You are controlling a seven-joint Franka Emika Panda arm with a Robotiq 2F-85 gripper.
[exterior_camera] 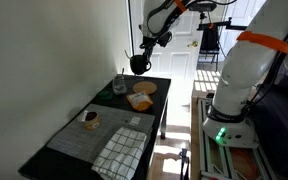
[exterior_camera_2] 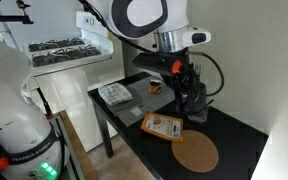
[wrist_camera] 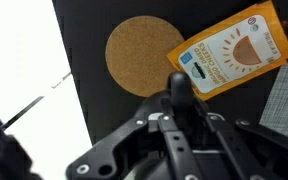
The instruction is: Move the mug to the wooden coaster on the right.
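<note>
My gripper moves over the round wooden coaster (exterior_camera_2: 196, 151) next and lowers to release the dark mug (exterior_camera_2: 192, 104) there, since the mug still hangs above the table.
The dark mug (exterior_camera: 138, 65) hangs in the air above the far end of the black table (exterior_camera: 154, 118), held by my gripper (exterior_camera: 140, 56), which is shut on it. In an exterior view the gripper (exterior_camera_2: 190, 92) and mug (exterior_camera_2: 192, 104) are well above the table, behind the orange-yellow packet (exterior_camera_2: 164, 126). The round tan wooden coaster (exterior_camera_2: 196, 153) lies bare near the table's front corner, and it also shows in an exterior view (exterior_camera: 145, 88). In the wrist view the coaster (wrist_camera: 144, 55) lies ahead of the gripper (wrist_camera: 179, 125), with a dark part of the mug (wrist_camera: 179, 92) between the fingers.
The orange-yellow packet (wrist_camera: 232, 50) lies beside the coaster. A clear glass with a spoon, a small open can with dark food in it, a grey placemat (exterior_camera: 89, 140) and a checked cloth (exterior_camera: 119, 152) sit on the table. A wall runs along one side.
</note>
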